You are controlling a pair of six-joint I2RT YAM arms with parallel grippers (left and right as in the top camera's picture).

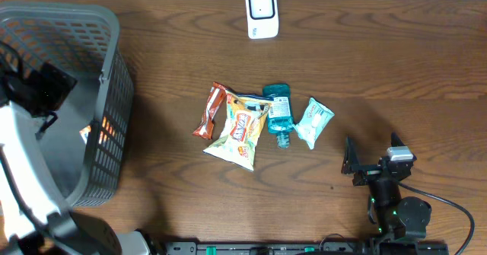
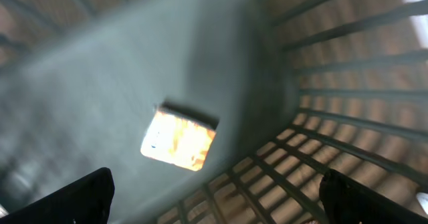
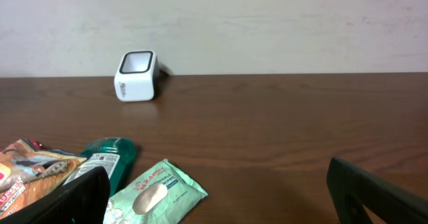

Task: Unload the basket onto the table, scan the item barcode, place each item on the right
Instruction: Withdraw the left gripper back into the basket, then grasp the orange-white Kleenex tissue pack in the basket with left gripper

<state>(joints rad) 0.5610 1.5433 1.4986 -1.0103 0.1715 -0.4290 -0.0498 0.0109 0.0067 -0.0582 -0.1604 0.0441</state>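
Next, my left gripper moves down toward the right in the overhead view and closes on the orange-yellow packet (image 1: 86, 134) (image 2: 179, 140), since that lies below it on the basket's bottom.
The white barcode scanner (image 1: 261, 12) stands at the table's far edge, also shown as the scanner (image 3: 137, 75) in the right wrist view. Mid-table lie a brown snack bar (image 1: 209, 112), a yellow chip bag (image 1: 242, 131), a teal bottle (image 1: 279, 112) and a green wipes pack (image 1: 313, 122). My right gripper (image 1: 374, 157) rests open to the right of them, empty; its view shows the wipes pack (image 3: 155, 197) near its left finger. My left gripper (image 2: 217, 207) hangs open and empty inside the grey basket (image 1: 114, 65), above an orange-yellow packet (image 2: 179, 140) on its floor.
The basket fills the table's left end, and its mesh wall (image 2: 348, 117) stands close on the left gripper's right side. Bare brown tabletop (image 1: 380, 65) lies between the item pile, the scanner and the right arm.
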